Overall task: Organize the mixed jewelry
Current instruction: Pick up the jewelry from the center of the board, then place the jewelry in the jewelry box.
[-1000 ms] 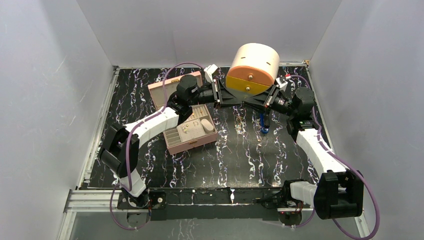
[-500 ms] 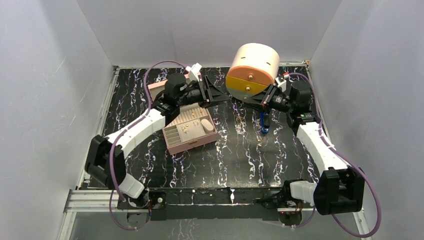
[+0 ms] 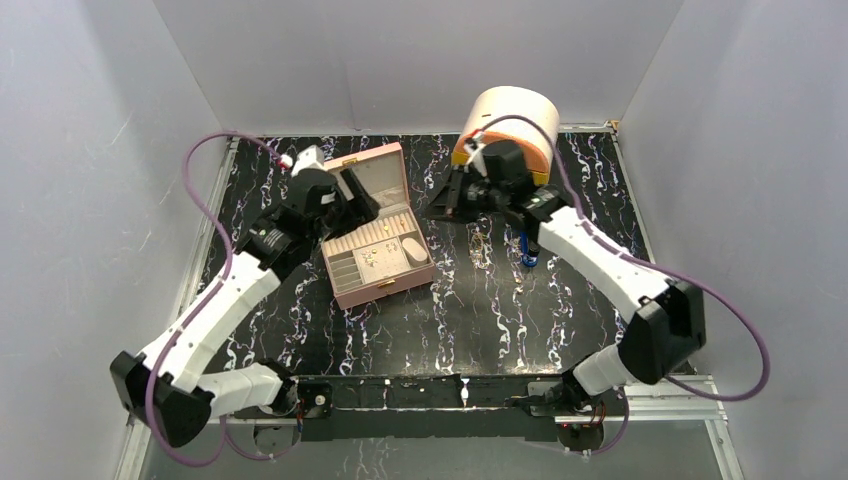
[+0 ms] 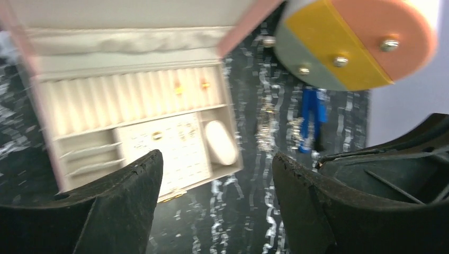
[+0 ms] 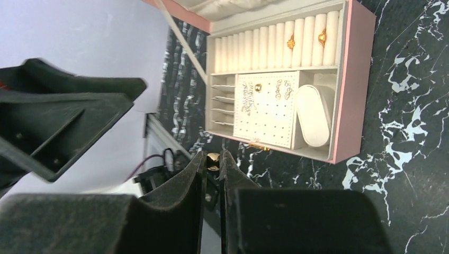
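Observation:
The right gripper carries the stud's mate across and down next. The spot on the earring panel beside the lone gold stud (image 3: 379,250) (image 5: 267,86) lies below and left in the top view.
The mixed jewelry lies partly on the black marbled table, as a few tiny glinting pieces (image 3: 481,241) right of the pink box (image 3: 425,272). Other gold pieces sit in the box's ring rolls (image 5: 290,42) and on its earring panel (image 5: 258,88). My right gripper (image 3: 442,207) hangs over the table between the box and the round drawer stand (image 3: 522,112). Its jaws (image 5: 213,159) are shut on a small gold piece (image 5: 213,162). My left gripper (image 3: 355,195) is beside the box's raised lid, open (image 4: 217,164) and holding nothing.
A blue elongated object (image 3: 527,248) lies on the table below the drawer stand, also visible as the blue object (image 4: 312,114) in the left wrist view. The stand's face shows yellow, grey and orange drawers with metal knobs (image 4: 341,61). White walls enclose the table.
My left gripper drew back leftward from the drawer stand to the box lid and opened. My right gripper swung left from the stand toward the box, still pinched shut.

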{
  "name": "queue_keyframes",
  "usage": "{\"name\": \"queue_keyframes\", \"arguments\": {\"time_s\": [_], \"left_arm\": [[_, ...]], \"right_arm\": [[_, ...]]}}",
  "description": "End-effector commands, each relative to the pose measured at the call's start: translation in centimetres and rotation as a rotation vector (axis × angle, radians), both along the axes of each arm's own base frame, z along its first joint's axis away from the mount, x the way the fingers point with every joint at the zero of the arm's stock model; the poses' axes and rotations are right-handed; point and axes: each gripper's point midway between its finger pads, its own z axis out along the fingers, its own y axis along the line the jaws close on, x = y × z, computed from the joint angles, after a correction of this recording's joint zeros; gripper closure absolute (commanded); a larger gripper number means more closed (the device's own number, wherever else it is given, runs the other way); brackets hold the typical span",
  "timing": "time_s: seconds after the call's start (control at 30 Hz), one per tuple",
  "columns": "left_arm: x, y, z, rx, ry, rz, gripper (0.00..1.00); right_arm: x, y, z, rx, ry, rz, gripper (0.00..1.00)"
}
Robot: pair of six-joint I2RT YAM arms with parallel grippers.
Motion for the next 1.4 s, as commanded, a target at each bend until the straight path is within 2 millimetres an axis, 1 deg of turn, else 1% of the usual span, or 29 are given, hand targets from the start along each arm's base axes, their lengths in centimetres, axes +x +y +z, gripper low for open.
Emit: {"name": "queue_keyframes", "arguments": {"time_s": [0.0,0.1,0.23,0.37,0.5,0.67,0.87,1.03,1.23,1.37], "left_arm": [[-2.8,6.7,-3.9,0.214,0.09,0.195,0.27],[-4.1,8.1,-5.5,0.261,0.104,0.208,0.26],[-4.8,9.0,-5.3,0.267,0.047,0.201,0.27],[-5.1,9.7,-5.0,0.275,0.01,0.204,0.27],[-5.3,10.2,-4.9,0.296,-0.001,0.205,0.27],[-5.4,11.0,-4.6,0.342,-0.015,0.211,0.27],[-5.0,11.0,-4.8,0.359,-0.026,0.209,0.27],[-4.5,10.7,-4.9,0.373,-0.027,0.193,0.27],[-4.2,10.2,-5.0,0.376,-0.029,0.174,0.27],[-4.2,10.2,-5.2,0.379,-0.026,0.166,0.27]], "right_arm": [[0.7,2.6,-1.6,-0.19,-0.113,-0.004,0.84],[0.3,5.7,-2.8,-0.249,-0.175,0.048,0.84],[0.7,8.8,-4.5,-0.305,-0.202,0.084,0.84],[1.1,10.7,-6.4,-0.365,-0.212,0.096,0.84],[1.4,11.5,-8.4,-0.438,-0.22,0.09,0.84],[1.7,12.3,-9.7,-0.486,-0.231,0.082,0.84],[3.2,12.0,-10.9,-0.557,-0.246,0.024,0.84],[3.6,11.8,-12.3,-0.599,-0.24,0.016,0.84],[4.3,11.9,-12.7,-0.625,-0.254,0.004,0.84],[3.9,12.3,-13.1,-0.618,-0.238,0.031,0.84]]}}
